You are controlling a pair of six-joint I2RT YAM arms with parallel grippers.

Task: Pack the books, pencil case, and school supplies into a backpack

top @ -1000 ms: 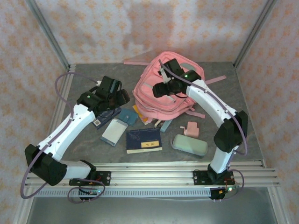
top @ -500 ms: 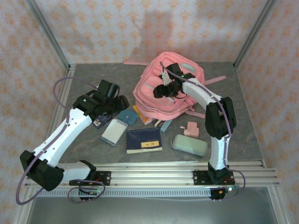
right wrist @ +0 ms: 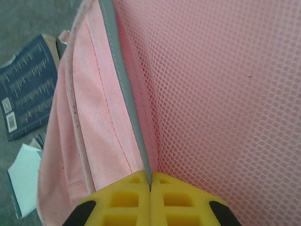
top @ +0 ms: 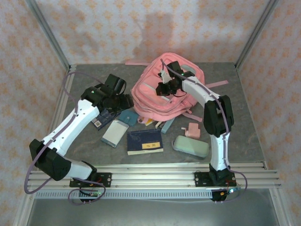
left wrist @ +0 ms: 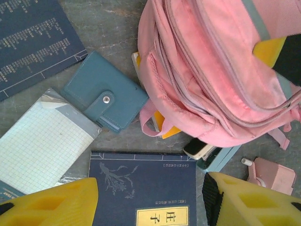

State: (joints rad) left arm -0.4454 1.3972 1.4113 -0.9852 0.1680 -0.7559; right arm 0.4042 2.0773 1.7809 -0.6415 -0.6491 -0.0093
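Note:
I should drag the backpack (top: pixel 162 96) by its trim with my right gripper to bare tabletop by a back post (top: pixel 219 73) and release it there, which will uncover the orange book underneath.
The pink backpack (top: pixel 162 96) lies at the table's middle back. My right gripper (top: pixel 167 87) is on top of it, and the right wrist view shows the gripper (right wrist: pixel 150 182) shut on the backpack's grey trim (right wrist: pixel 126 89) beside pink mesh. My left gripper (top: pixel 123 101) hovers open left of the backpack; below its open jaws (left wrist: pixel 150 202) lies the navy book (left wrist: pixel 146 186). The teal pad (left wrist: pixel 106 96), pale blue-grey book (left wrist: pixel 42 141), dark blue book (left wrist: pixel 33 42) and white-and-teal piece (left wrist: pixel 214 154) lie close by. An orange book (left wrist: pixel 168 129) sticks out from under the backpack. The mint pencil case (top: pixel 190 146) lies front right.
A pink boxy gadget (top: pixel 193 130) stands between the backpack and the pencil case. Pink straps (top: pixel 136 62) trail toward the back wall. Metal frame posts stand at both back corners, and a rail (top: pixel 155 172) runs along the near edge.
My right gripper has closed on the backpack's trim and drawn it slightly left. The left arm has swung farther back and right, toward the backpack.

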